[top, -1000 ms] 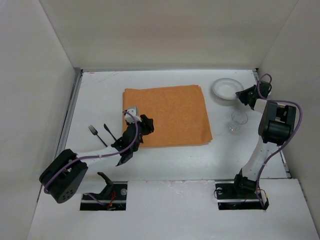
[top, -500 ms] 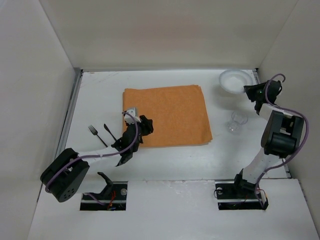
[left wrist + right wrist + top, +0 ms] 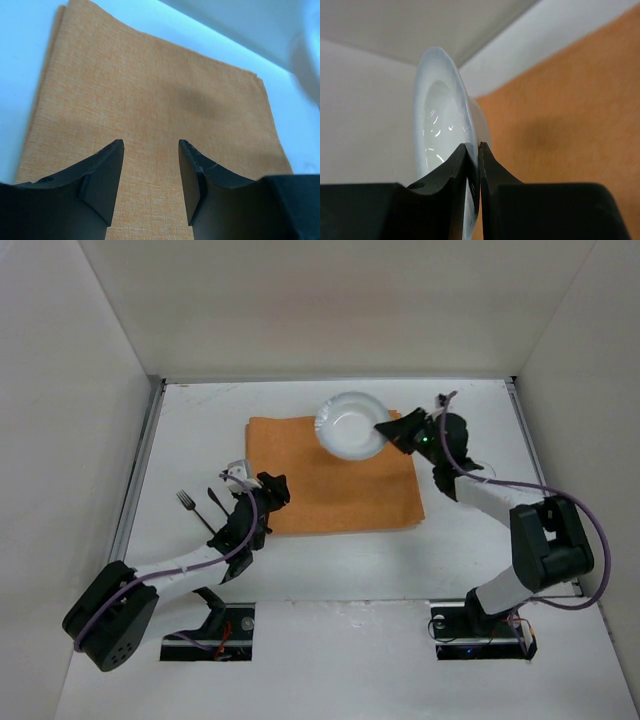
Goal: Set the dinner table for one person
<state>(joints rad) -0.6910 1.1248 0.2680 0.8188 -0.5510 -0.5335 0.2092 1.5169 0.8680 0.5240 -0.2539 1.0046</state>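
My right gripper must first go down and back from the mat's far edge to get the plate (image 3: pixel 348 424) onto the mat's middle.
The white plate (image 3: pixel 348 424) hangs tilted above the far edge of the orange mat (image 3: pixel 340 480) on the white dinner table (image 3: pixel 200 420). My right gripper (image 3: pixel 388 432) is shut on the plate's right rim. In the right wrist view the fingertips (image 3: pixel 472 147) pinch the rim of the plate (image 3: pixel 440 115), which stands on edge over the mat (image 3: pixel 570 110). My left gripper (image 3: pixel 272 485) is open and empty at the mat's near left corner. In the left wrist view its gripper (image 3: pixel 150 150) has only the mat's cloth (image 3: pixel 150 90) between its fingers.
A black fork (image 3: pixel 194 510) and a black knife (image 3: pixel 220 505) lie on the table left of the mat, close to my left arm. Metal rails run along the table's side edges (image 3: pixel 140 470). White walls enclose the table on three sides.
My right arm has swung left, carrying the plate from the far right corner to above the mat's far edge. My left gripper has drawn back slightly to the left.
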